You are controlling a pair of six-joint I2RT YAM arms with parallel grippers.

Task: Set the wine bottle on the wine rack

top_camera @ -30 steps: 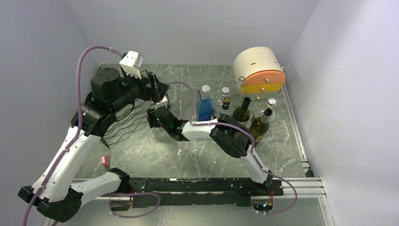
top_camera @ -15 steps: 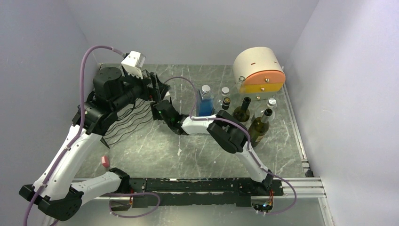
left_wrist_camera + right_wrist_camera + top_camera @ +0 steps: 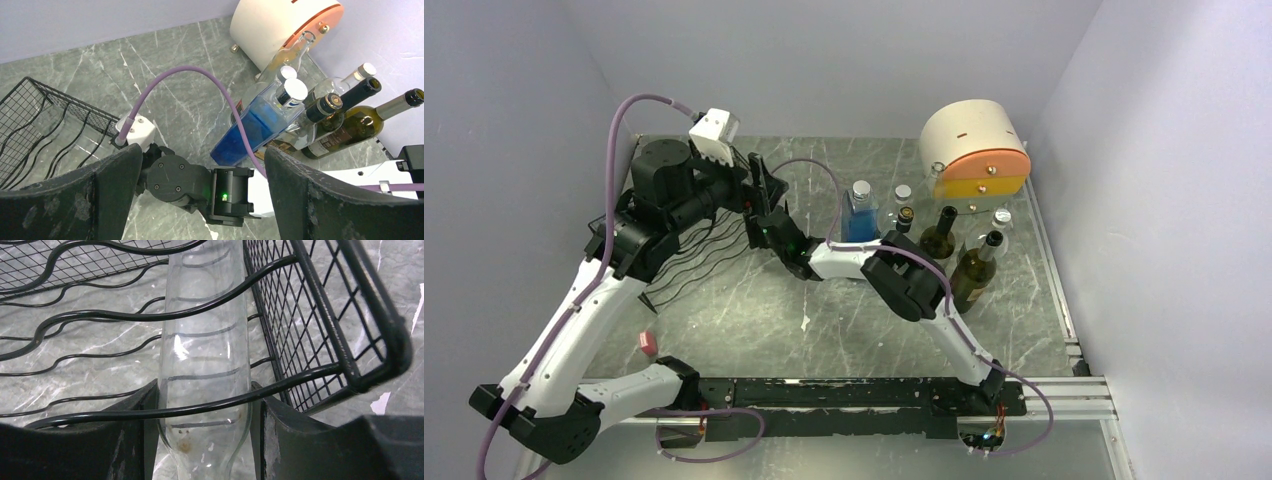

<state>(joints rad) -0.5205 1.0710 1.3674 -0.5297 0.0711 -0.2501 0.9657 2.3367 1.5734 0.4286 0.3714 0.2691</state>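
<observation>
I will next ease my right gripper slightly outward at the rack's end and spread its fingers off the bottle, as its glass body is already inside the rack.
In the right wrist view a clear glass wine bottle (image 3: 205, 350) lies base-first inside the wine rack (image 3: 320, 335), a black wire frame with wavy rows. My right gripper (image 3: 204, 395) is shut on the bottle near its shoulder, one finger (image 3: 132, 440) on each side, and a rack wire crosses in front. From above, the right gripper (image 3: 761, 224) is at the right end of the rack (image 3: 686, 262), and the bottle cannot be made out there. My left gripper (image 3: 200, 160) stands wide open and holds nothing, hovering over the right arm's wrist. From above, the left gripper (image 3: 762, 183) is by the rack's back right corner.
Several upright bottles stand in a group at the back right, among them a blue one (image 3: 859, 218) and dark ones (image 3: 974, 270). Behind them is a cream-and-orange drum-shaped box (image 3: 976, 150). A small pink object (image 3: 648, 344) lies near the left arm's base.
The right arm has moved to the back and slightly to the right, carrying its gripper along the rack's right end. The left arm has shifted slightly to the right, its gripper still open.
</observation>
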